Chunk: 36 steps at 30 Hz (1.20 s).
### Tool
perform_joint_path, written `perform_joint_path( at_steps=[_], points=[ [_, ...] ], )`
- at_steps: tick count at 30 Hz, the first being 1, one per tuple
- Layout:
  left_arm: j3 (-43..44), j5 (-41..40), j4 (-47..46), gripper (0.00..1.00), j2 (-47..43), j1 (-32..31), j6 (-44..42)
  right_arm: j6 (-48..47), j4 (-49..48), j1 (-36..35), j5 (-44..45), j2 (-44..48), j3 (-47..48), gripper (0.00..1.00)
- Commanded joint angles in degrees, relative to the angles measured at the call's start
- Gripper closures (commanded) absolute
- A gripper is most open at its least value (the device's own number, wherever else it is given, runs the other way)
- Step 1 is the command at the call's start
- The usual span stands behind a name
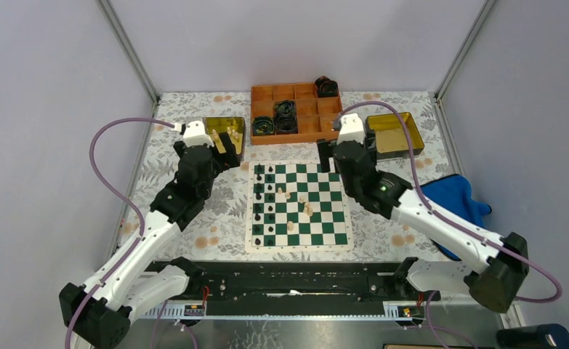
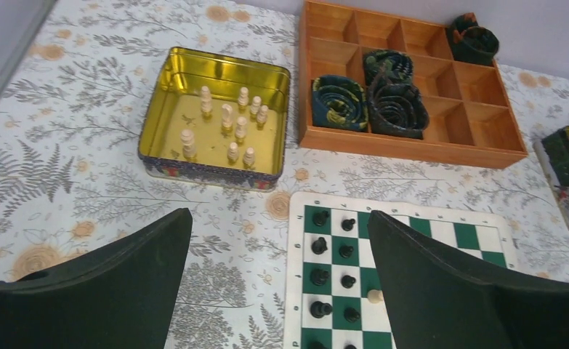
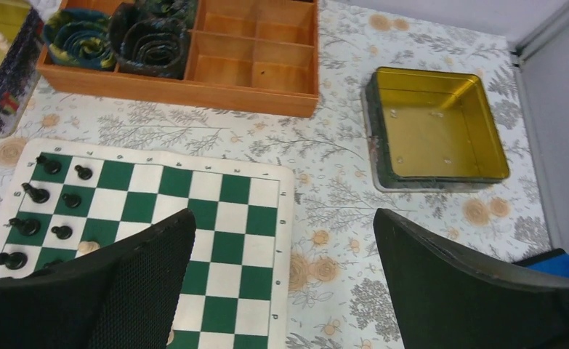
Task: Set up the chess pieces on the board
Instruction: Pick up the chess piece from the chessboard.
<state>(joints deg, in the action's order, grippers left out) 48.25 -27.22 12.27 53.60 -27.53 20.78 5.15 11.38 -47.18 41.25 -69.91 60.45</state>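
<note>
The cream piece nearest the black pieces stands loose in the middle of the board, so I will next turn my right gripper and lower it to the left in the top view, onto that piece.
The green-and-white board (image 1: 299, 247) lies mid-table. Black chess pieces (image 1: 264, 203) fill its two left columns, seen also in the left wrist view (image 2: 320, 247) and the right wrist view (image 3: 38, 193). A few cream pieces (image 1: 308, 210) stand loose near the board's middle. Several more cream pieces (image 2: 227, 116) stand in the gold-lined tin (image 2: 165, 156) left of the board. My left gripper (image 2: 277, 218) hovers open over the cloth at the board's back left corner. My right gripper (image 3: 285, 214) hangs open above the board's back right edge (image 3: 285, 218). Neither holds anything.
An orange compartment tray (image 1: 307, 109) with dark coiled rolls (image 2: 397, 105) sits behind the board. A second gold-lined tin (image 3: 434, 131) with nothing in it stands at the back right. A blue cloth (image 1: 455, 200) lies at the right, under my right arm. Metal frame posts rise at both back corners.
</note>
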Motion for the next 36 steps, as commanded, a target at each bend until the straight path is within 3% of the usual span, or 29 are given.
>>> perform_joint_path(
  at_steps=[1,7,11,23,26,30,36],
  points=[
    [-2.3,-5.3,-6.2,0.01,-2.1,-1.0,-3.9,-0.1,-8.1,0.2,5.4,7.9,-4.9,0.0],
    [-2.5,-5.5,-5.0,0.01,-2.9,-1.4,-2.7,-4.2,-13.6,0.2,8.2,15.3,-12.1,0.03],
    [-3.0,-5.5,-3.0,0.01,-3.3,-1.7,0.6,-0.2,-6.0,0.3,11.8,14.2,-11.8,0.05],
    [-4.0,-6.5,-1.2,0.01,-4.8,-2.4,3.2,1.1,-7.4,0.6,1.9,9.1,-11.6,0.04],
    [-2.4,-7.3,0.4,0.01,-3.5,-2.4,3.5,0.4,-7.6,4.5,-9.6,4.2,-7.3,0.04],
    [0.1,-9.2,4.1,0.01,-0.9,-2.3,5.9,-0.8,2.7,6.0,-21.8,-9.8,6.8,0.15],
    [2.2,-11.2,9.1,0.01,1.9,-2.3,10.9,-0.7,11.0,5.7,-29.5,-21.7,18.0,0.39]
  ],
)
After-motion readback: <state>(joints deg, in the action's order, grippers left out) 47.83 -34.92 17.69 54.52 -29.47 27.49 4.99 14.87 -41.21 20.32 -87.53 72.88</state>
